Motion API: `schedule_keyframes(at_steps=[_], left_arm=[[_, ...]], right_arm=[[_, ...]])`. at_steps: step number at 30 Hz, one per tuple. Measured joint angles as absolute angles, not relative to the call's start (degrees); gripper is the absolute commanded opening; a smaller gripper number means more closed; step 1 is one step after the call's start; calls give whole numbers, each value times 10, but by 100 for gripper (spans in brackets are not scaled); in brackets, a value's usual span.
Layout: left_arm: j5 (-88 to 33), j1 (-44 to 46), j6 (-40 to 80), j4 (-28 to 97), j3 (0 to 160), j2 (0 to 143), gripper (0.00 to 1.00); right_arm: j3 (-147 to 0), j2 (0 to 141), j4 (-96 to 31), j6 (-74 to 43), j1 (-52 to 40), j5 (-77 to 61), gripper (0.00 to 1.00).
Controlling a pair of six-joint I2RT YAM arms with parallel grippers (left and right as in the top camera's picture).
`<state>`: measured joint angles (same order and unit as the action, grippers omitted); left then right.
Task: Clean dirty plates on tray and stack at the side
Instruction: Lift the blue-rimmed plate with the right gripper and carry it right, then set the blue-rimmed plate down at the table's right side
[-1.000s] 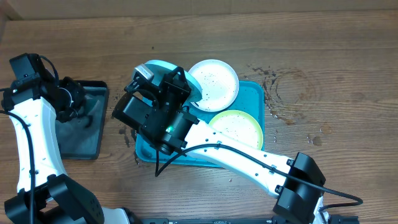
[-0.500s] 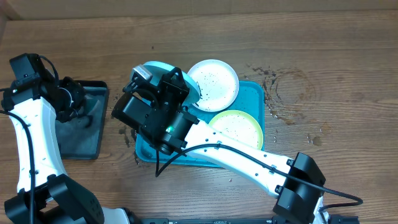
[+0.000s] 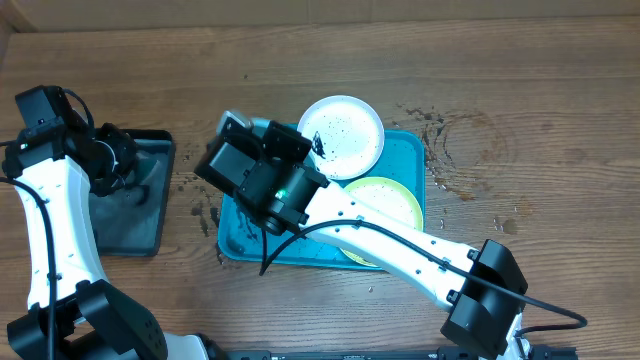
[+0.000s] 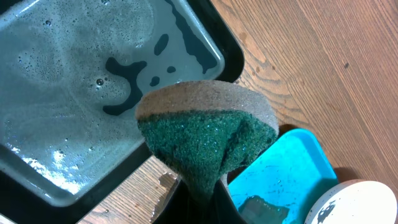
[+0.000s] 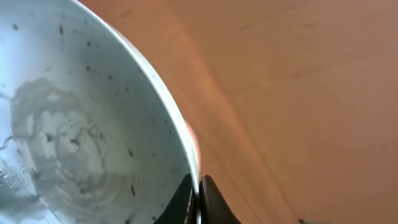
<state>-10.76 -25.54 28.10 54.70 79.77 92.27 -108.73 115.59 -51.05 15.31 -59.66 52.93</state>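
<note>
The open wood past the plates is below my right gripper and to its right in the overhead view. Next I will swing there, lower and release the light blue plate's rim.
My right gripper [image 5: 198, 186] is shut on the rim of the light blue plate [image 5: 81, 124], whose speckled, smeared inside fills the left part of the right wrist view. From overhead this plate is almost hidden under the right wrist, above the left end of the turquoise tray [image 3: 236, 243]. A white-rimmed plate [image 3: 343, 135] with black specks and a yellow-green plate [image 3: 388, 203] lie on the tray. My left gripper [image 4: 202, 196] is shut on a folded green-and-brown sponge [image 4: 208, 134], held over the edge of the black tray [image 4: 233, 59].
The black tray [image 3: 135, 200] at the left holds soapy water [image 4: 74, 74]. Wet spots and specks mark the wood right of the turquoise tray [image 3: 440, 150] and between the two trays [image 3: 205, 212]. The right arm [image 3: 400, 250] crosses the turquoise tray.
The right gripper has swung a little to the right with the light blue plate, which shows far less from overhead now. The left arm and sponge have stayed in place.
</note>
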Motion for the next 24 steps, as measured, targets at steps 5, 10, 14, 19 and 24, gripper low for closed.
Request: schedule_keyframes(at_steps=[5,10,14,19,24], left_arm=[[-108,-255,281,547,798,922,4],[-108,-255,279,547,798,922,4],[-108,-255,277,547,798,922,4],[-108,-255,270,546,798,922,4],[-109,-255,268,540,798,922,4]], right_arm=[[-1087,1155,-531,58,-576,487,4],[-1087,1141,-587,-51,-448,224,4],[-1088,1120,-641,-92,-278,-13,4],[-1088,1117,-759,-111,-60,-123,4],[-1061,1116,-774,-143,60,-71,4]])
